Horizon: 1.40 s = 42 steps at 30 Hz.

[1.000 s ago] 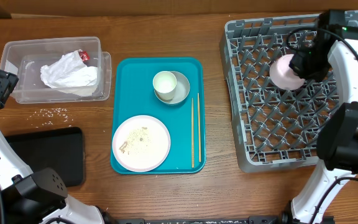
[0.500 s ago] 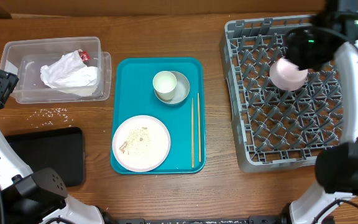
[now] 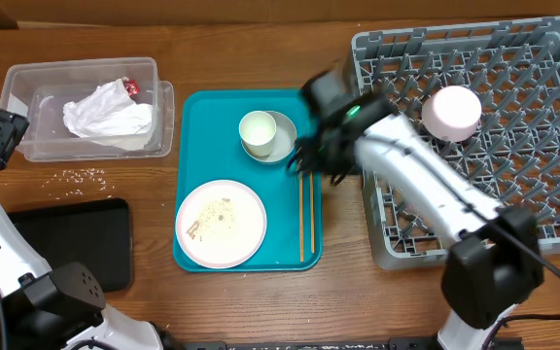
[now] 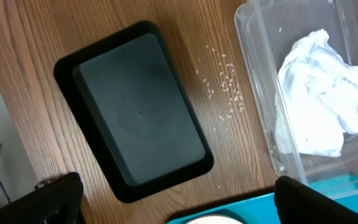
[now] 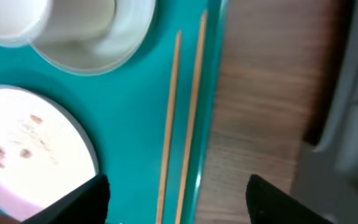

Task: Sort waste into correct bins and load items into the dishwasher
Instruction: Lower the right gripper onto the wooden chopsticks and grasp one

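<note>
I need to move my right gripper down and back next, onto the plate-side chopstick's middle (image 3: 301, 224) (image 5: 165, 158) below it. The bare tray on both sides there leaves room for my fingers.
My right gripper (image 5: 194, 211) hangs open over the wooden chopsticks (image 5: 179, 124), which lie on the teal tray's right side (image 3: 300, 209). The right gripper (image 3: 309, 160) holds nothing. A white cup (image 3: 257, 130) stands in the grey-green bowl (image 3: 282, 139), and the white plate (image 3: 221, 223) with crumbs lies nearer the front. The small white bowl (image 3: 452, 113) sits upside down in the grey dish rack (image 3: 513, 185). The napkin (image 3: 108, 112) and red scrap (image 3: 131, 87) lie in the clear tub (image 3: 27, 87). My left gripper (image 4: 179, 211) is open and empty, high above the black tray (image 4: 138, 115).
Loose rice grains (image 3: 84, 176) are scattered on the wood between the clear tub and the black tray (image 3: 71, 243). The teal serving tray (image 3: 202, 136) fills the table's middle. A strip of bare wood separates it from the rack.
The right gripper let go of the small white bowl in the rack, opened, and swung left to above the chopsticks. The left arm has not moved.
</note>
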Motion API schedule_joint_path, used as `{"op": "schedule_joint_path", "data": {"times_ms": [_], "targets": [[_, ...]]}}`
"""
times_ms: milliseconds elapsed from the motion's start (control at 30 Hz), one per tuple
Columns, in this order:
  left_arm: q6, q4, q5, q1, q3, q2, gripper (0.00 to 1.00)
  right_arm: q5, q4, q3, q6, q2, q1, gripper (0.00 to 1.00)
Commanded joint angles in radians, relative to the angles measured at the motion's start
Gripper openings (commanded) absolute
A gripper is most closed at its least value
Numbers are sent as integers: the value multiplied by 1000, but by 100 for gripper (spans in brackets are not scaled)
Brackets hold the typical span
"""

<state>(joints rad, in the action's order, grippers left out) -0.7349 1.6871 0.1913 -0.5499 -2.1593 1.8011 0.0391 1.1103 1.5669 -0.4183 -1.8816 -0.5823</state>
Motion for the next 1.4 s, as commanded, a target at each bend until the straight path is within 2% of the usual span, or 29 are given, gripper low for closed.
{"op": "schedule_joint_path", "data": {"times_ms": [0, 100, 233, 400, 600, 833, 1367], "targets": [[-21, 2, -1, 0, 0, 10, 100, -166, -55, -71, -92, 6, -78, 63], [-21, 2, -1, 0, 0, 10, 100, -204, -110, -103, -92, 3, -145, 56], [-21, 2, -1, 0, 0, 10, 100, -209, -111, -104, -118, -16, -192, 60], [-21, 2, -1, 0, 0, 10, 100, -214, -104, -104, -161, -59, -191, 59], [-21, 2, -1, 0, 0, 10, 100, -74, -64, -104, -161, -119, -191, 59], [-21, 2, -1, 0, 0, 10, 100, 1, -42, -107, -163, -154, -191, 49], [-21, 2, -1, 0, 0, 10, 100, 65, -2, -107, -163, -206, -190, 43]]}}
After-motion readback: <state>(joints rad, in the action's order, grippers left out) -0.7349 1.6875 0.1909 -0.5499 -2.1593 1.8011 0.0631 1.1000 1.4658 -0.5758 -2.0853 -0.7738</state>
